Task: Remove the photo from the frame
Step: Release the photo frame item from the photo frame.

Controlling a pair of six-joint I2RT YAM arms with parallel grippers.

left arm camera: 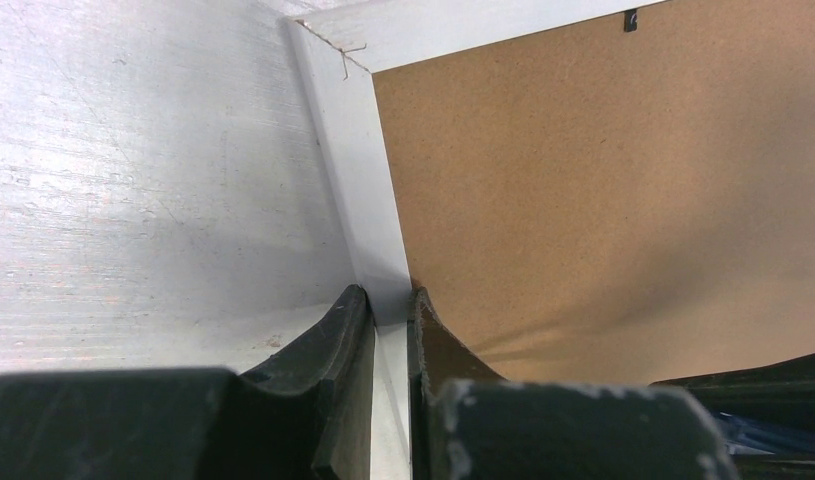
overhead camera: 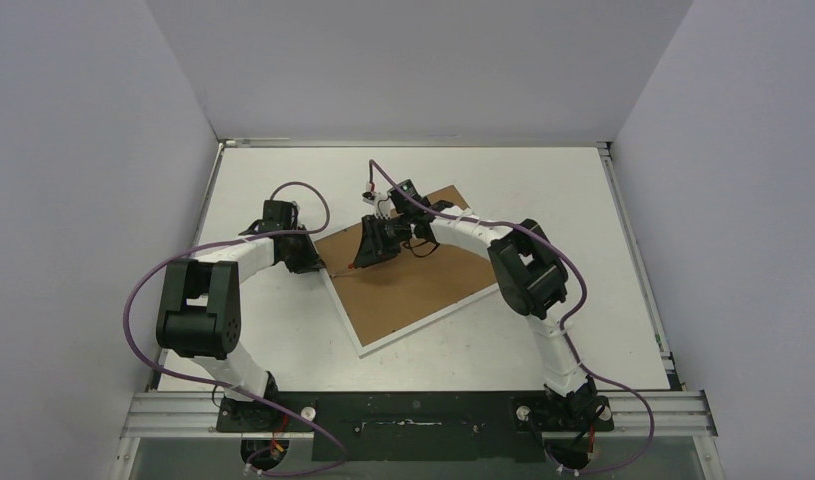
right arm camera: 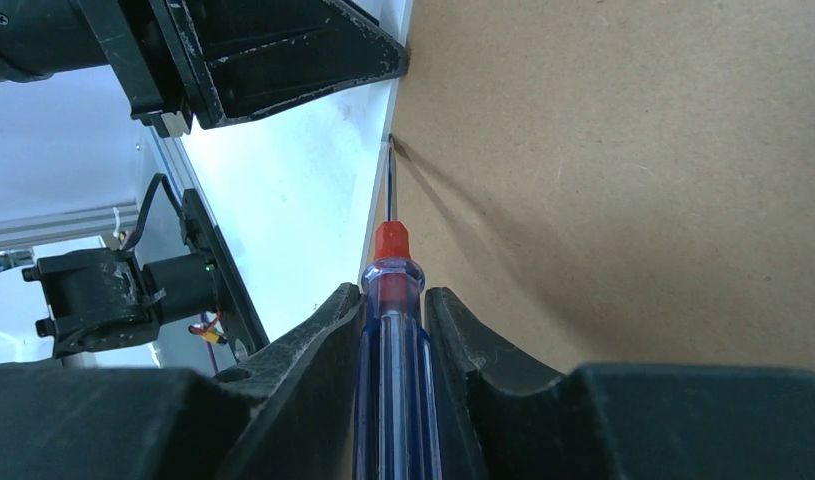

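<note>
My left gripper holds the white border strip (overhead camera: 324,270) (left arm camera: 389,300) with both fingers, so it needs to drag the strip back and to the right in the top view and then let it go.
The frame (overhead camera: 415,282) lies face down on the table, its brown fibreboard back up, with narrow white border strips. My left gripper (overhead camera: 305,255) is shut on the frame's left border strip (left arm camera: 368,200), one finger outside it and one on the backing board (left arm camera: 603,200). My right gripper (overhead camera: 371,246) is shut on a red-and-blue screwdriver (right arm camera: 393,330). The screwdriver's thin tip (right arm camera: 390,145) touches the seam between the white border and the backing board (right arm camera: 633,180). The photo is hidden under the backing board.
The white table (overhead camera: 283,340) is walled by grey panels at the left, right and back. A small black tab (left arm camera: 630,20) sits at the frame's far edge. My left gripper's body (right arm camera: 273,50) shows close above the screwdriver tip.
</note>
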